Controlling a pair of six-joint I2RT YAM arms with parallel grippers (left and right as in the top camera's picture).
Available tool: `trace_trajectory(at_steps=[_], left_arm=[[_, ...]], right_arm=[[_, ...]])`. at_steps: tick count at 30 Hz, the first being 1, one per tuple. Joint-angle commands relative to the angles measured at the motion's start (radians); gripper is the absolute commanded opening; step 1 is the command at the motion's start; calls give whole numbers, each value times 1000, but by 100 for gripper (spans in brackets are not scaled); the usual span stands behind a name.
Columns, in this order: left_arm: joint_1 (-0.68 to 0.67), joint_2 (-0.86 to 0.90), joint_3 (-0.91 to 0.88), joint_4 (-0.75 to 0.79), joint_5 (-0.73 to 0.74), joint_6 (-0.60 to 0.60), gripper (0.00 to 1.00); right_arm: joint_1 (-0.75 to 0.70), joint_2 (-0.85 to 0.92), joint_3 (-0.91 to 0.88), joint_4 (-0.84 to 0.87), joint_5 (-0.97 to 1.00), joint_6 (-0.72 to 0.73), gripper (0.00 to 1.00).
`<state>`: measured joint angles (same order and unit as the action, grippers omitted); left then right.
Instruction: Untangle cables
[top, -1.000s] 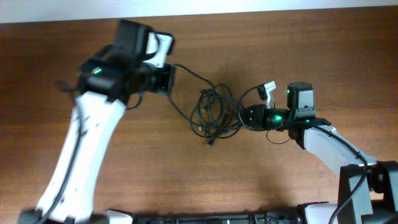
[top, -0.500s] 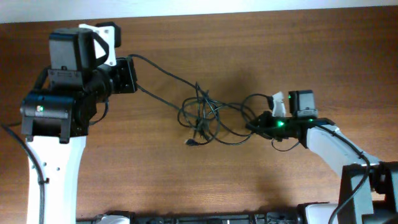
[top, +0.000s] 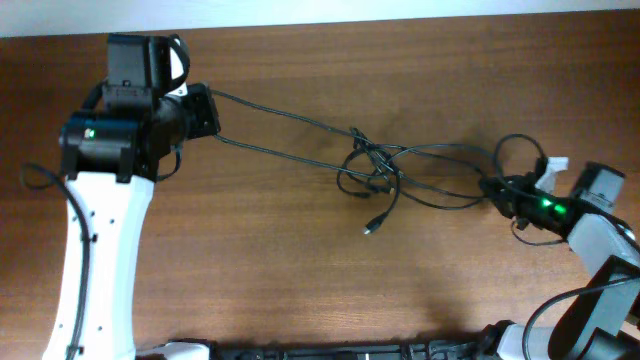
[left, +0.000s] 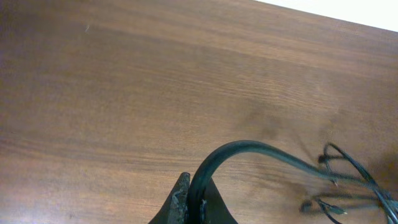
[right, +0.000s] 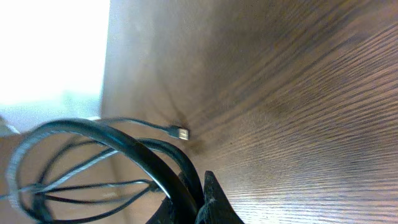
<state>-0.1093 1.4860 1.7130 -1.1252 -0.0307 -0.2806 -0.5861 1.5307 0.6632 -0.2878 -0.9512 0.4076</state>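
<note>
The robot will move its right gripper slightly to the right in the overhead view to pull the cable loops away from the knot, then let them go, because the cables are still knotted.
Thin black cables (top: 372, 166) stretch across the middle of the wooden table, knotted in a small tangle near the centre, with one plug end (top: 369, 229) hanging loose below it. At the far left, my left gripper (top: 212, 112) is shut on a cable partway along its length; two strands run tight from it to the knot. The left wrist view shows a cable (left: 249, 152) arching out from between the fingers (left: 180, 199). Far right, my right gripper (top: 493, 190) is shut on cable loops. In the right wrist view the loops (right: 112, 143) pass through its jaws and a plug (right: 180, 133) lies beyond.
The table's far edge (top: 400, 18) runs along the top of the overhead view. A thicker black wire loop (top: 38, 178) belonging to the left arm sticks out at the far left. The black robot base (top: 330, 350) lies along the bottom edge.
The two grippers have pulled apart: the right one moved far to the right, the left one to the left. The cable bundle stretched out, and the knot shifted right and tightened.
</note>
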Motion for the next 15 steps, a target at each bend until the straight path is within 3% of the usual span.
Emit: trace_trajectory(at_steps=[1, 4, 8, 15], left_arm=[[30, 25, 21, 13, -203, -129, 0], [33, 46, 21, 13, -241, -171, 0], [95, 59, 21, 10, -404, -258, 0], [251, 59, 21, 7, -357, -269, 0]], right_arm=[[-87, 0, 0, 3, 11, -27, 4], [-101, 0, 0, 4, 13, -64, 4], [-103, 0, 0, 3, 16, -80, 4], [-103, 0, 0, 11, 30, -94, 4]])
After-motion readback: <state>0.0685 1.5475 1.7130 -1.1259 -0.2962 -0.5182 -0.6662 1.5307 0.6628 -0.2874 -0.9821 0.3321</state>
